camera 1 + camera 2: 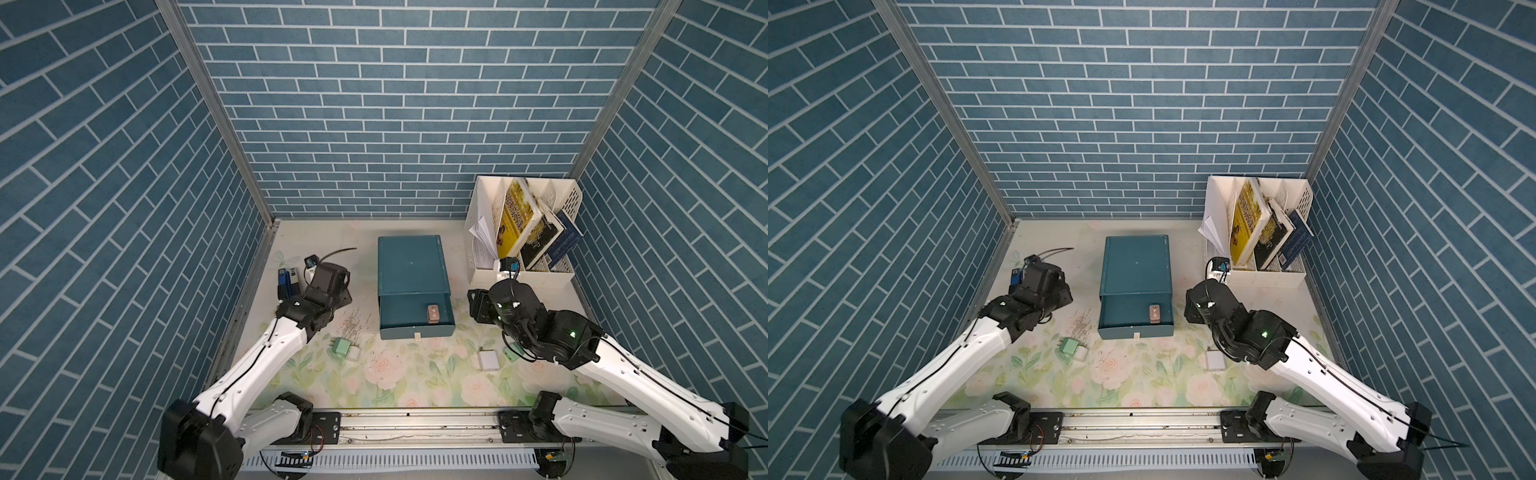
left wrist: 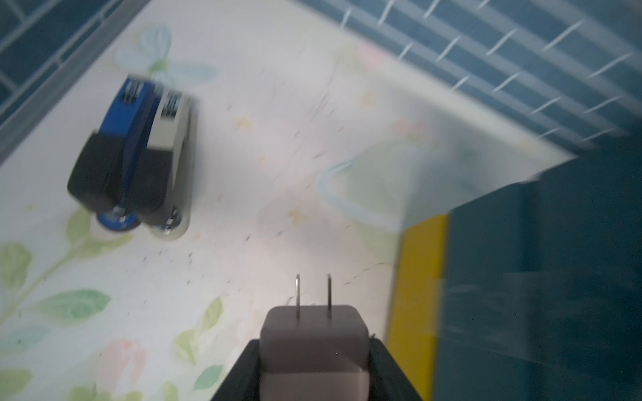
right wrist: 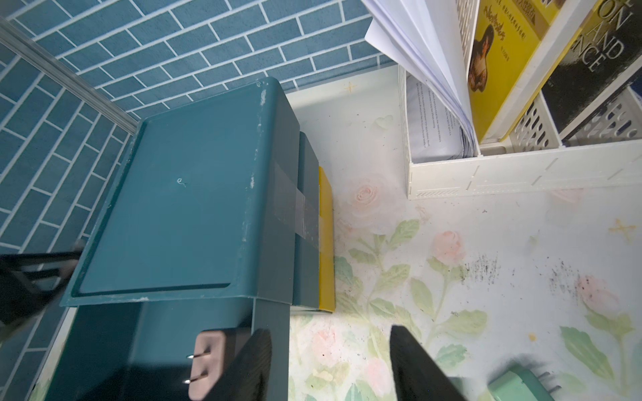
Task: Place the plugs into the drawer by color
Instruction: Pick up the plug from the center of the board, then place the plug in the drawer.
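The open drawer has a matching pink plug, so my left gripper will rise and swing over the drawer's empty side (image 1: 401, 310) to release.
The teal drawer (image 1: 411, 266) (image 1: 1136, 266) stands mid-table with its top drawer pulled out. One pale pink plug (image 1: 433, 312) (image 3: 208, 364) lies in it at the front right. My left gripper (image 2: 314, 350) hangs left of the cabinet, shut on a second pale pink plug (image 2: 314, 333) with its prongs pointing away. My right gripper (image 3: 330, 333) is open and empty just right of the open drawer. On the mat at the front left, a mint green plug (image 1: 341, 348) touches a white plug (image 1: 354, 354). At the front right lie a white plug (image 1: 488, 360) and a green plug (image 3: 517, 385), partly under my right arm.
Blue and light grey staplers (image 1: 287, 282) (image 2: 132, 156) lie by the left wall behind my left arm. A white perforated book rack (image 1: 528, 232) with several books fills the back right corner. A yellow plate (image 3: 326, 239) shows under the cabinet's side.
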Tool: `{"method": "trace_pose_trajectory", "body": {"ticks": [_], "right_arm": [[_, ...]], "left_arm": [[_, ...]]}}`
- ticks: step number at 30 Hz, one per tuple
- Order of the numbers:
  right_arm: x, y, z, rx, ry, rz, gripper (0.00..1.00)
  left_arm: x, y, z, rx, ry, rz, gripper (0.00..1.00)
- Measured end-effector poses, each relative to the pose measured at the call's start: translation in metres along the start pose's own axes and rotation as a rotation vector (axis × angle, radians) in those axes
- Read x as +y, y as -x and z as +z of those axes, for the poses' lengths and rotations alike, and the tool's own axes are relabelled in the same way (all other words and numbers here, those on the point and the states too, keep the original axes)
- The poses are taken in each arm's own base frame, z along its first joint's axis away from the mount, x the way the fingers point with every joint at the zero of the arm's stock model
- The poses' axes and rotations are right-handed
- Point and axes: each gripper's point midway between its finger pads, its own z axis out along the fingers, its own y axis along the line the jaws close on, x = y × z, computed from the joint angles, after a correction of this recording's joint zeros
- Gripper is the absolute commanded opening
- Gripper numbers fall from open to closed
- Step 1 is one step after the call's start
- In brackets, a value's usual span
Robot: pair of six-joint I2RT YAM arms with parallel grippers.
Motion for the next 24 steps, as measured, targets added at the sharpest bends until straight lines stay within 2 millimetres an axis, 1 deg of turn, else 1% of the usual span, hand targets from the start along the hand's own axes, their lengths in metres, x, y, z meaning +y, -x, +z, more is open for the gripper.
{"method": "trace_pose_trajectory", "body": {"ticks": [2, 3, 4, 6, 7, 8, 10, 12, 15, 16, 18, 23, 24], "right_arm": [[-0.002, 0.002, -0.002, -0.011, -0.002, 0.011, 0.58], [-0.003, 0.002, -0.003, -0.016, -0.003, 0.016, 0.58], [-0.004, 0.003, -0.004, -0.021, -0.004, 0.023, 0.58], [-0.006, 0.006, -0.005, -0.032, -0.007, 0.029, 0.58], [-0.007, 0.007, -0.006, -0.038, -0.010, 0.031, 0.58], [-0.008, 0.008, -0.007, -0.045, -0.013, 0.034, 0.58], [-0.011, 0.011, -0.010, -0.056, -0.016, 0.039, 0.58], [-0.014, 0.014, -0.013, -0.068, -0.018, 0.046, 0.58], [-0.017, 0.017, -0.018, -0.084, -0.018, 0.054, 0.58], [-0.018, 0.018, -0.020, -0.089, -0.018, 0.057, 0.58], [-0.020, 0.019, -0.023, -0.096, -0.017, 0.061, 0.58], [-0.023, 0.019, -0.026, -0.100, -0.016, 0.062, 0.58], [-0.023, 0.019, -0.027, -0.100, -0.016, 0.062, 0.58]], "left_arm": [[-0.038, 0.033, -0.042, -0.084, -0.174, 0.007, 0.00], [-0.056, 0.044, -0.065, -0.116, -0.265, 0.014, 0.00], [-0.069, 0.050, -0.080, -0.132, -0.333, 0.023, 0.00], [-0.097, 0.052, -0.111, -0.142, -0.476, 0.050, 0.00], [-0.107, 0.048, -0.119, -0.133, -0.521, 0.065, 0.00], [-0.119, 0.040, -0.123, -0.112, -0.565, 0.085, 0.00], [-0.136, 0.016, -0.120, -0.045, -0.604, 0.135, 0.00], [-0.147, -0.011, -0.109, 0.027, -0.606, 0.184, 0.00], [-0.150, -0.047, -0.089, 0.116, -0.575, 0.244, 0.00], [-0.150, -0.055, -0.086, 0.136, -0.567, 0.258, 0.00], [-0.151, -0.065, -0.082, 0.157, -0.558, 0.276, 0.00], [-0.152, -0.067, -0.080, 0.153, -0.543, 0.286, 0.00], [-0.152, -0.067, -0.078, 0.152, -0.538, 0.287, 0.03]]}}
